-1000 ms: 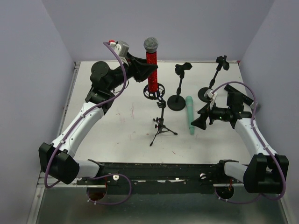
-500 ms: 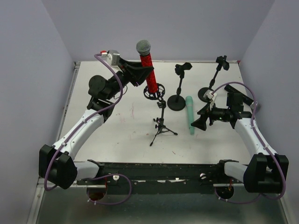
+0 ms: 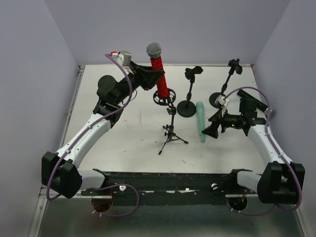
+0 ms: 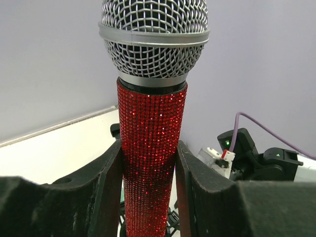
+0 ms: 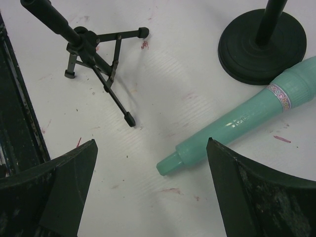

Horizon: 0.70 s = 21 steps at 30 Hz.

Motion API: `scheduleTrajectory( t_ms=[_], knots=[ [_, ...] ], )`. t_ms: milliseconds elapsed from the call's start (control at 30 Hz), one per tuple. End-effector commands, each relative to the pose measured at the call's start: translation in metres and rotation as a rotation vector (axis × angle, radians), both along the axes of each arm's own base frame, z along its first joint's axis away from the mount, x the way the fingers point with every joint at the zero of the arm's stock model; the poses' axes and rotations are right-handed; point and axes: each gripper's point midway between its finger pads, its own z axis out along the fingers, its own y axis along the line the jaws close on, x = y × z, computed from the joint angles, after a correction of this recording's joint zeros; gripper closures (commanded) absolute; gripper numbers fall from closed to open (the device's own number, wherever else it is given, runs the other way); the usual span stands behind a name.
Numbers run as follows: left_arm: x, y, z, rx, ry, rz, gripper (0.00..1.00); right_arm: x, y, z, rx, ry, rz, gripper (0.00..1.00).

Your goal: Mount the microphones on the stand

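The ring is below the gripper, so next the robot's left gripper should lower and slide the red microphone down through the black ring holder (image 3: 164, 97) before releasing it.
My left gripper (image 3: 157, 75) is shut on the red microphone (image 3: 159, 79) around its sparkly body, with the grey mesh head (image 3: 153, 49) up and tilted a little left. Its lower end meets the black ring holder (image 3: 164, 97) on top of the tripod stand (image 3: 171, 132). In the left wrist view the gripper (image 4: 148, 148) has both pads pressed on the red body (image 4: 150, 128). The mint-green microphone (image 3: 200, 121) lies on the table, also in the right wrist view (image 5: 237, 121). My right gripper (image 3: 210, 129) is open and empty beside its tail end (image 5: 152, 143). The black microphone cannot be made out.
A round-base stand (image 3: 187, 106) with a clip on top stands in the middle, and a second stand (image 3: 217, 98) is at the back right. A black elongated thing (image 3: 253, 97) lies behind the right arm. The tripod legs (image 5: 106, 84) spread left of the mint microphone.
My left gripper has tilted the red microphone's head to the left, then brought it back slightly right. The right arm and the mint microphone have not moved.
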Motion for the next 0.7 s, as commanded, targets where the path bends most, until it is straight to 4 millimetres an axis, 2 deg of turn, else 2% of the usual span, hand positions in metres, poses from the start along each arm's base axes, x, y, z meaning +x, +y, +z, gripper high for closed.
scheduleTrajectory(
  t_ms=[0,333,667],
  knots=[
    [-0.007,-0.017,-0.099,0.246,0.239,-0.082,1.00,0.000,0.005,0.010,0.020,-0.023,0.035,0.00],
    [-0.014,-0.027,-0.135,0.271,0.273,-0.124,1.00,0.000,0.005,0.010,0.021,-0.023,0.035,0.00],
    [-0.024,-0.026,-0.154,0.269,0.244,-0.112,1.00,-0.001,0.005,0.010,0.023,-0.018,0.035,0.00]
  ],
)
